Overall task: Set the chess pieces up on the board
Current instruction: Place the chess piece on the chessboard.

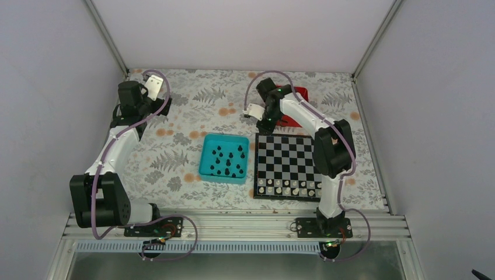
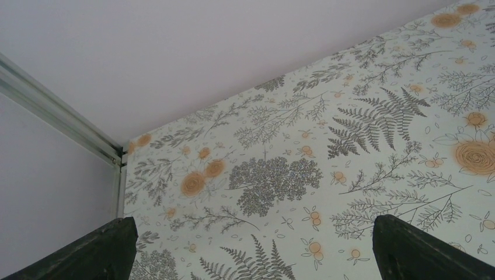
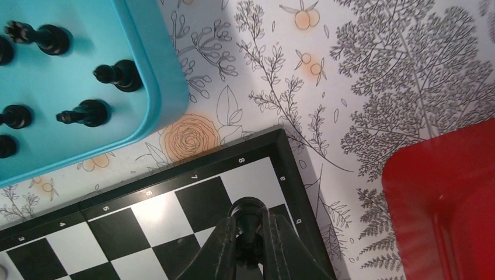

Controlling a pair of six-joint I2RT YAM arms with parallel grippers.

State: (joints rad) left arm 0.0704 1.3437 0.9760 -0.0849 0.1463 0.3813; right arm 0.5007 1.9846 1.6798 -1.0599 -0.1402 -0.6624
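Note:
The right gripper needs to lower the black chess piece first and then release it, so the piece gets onto the board's pale corner square [image 1: 262, 139], which is empty and nearest the teal tray.
The black-and-grey board [image 1: 286, 153] lies right of centre, with pale pieces along its near rows. Several black chess pieces [image 1: 227, 160] stand in the teal tray [image 1: 205, 164]. My right gripper [image 1: 255, 111] hangs over the board's far left corner. In the right wrist view it [image 3: 249, 224] is shut on a black chess piece [image 3: 248, 211], held above the board's corner squares [image 3: 157, 216] by the 8 mark. My left gripper [image 1: 153, 87] is at the far left of the table. In the left wrist view it [image 2: 251, 245] is open and empty over the floral cloth.
A red tray [image 1: 300, 96] sits behind the board, partly hidden by the right arm; it also shows in the right wrist view [image 3: 443, 186]. The teal tray's corner [image 3: 146, 64] lies close to the board's far left corner. Enclosure walls stand behind and at both sides.

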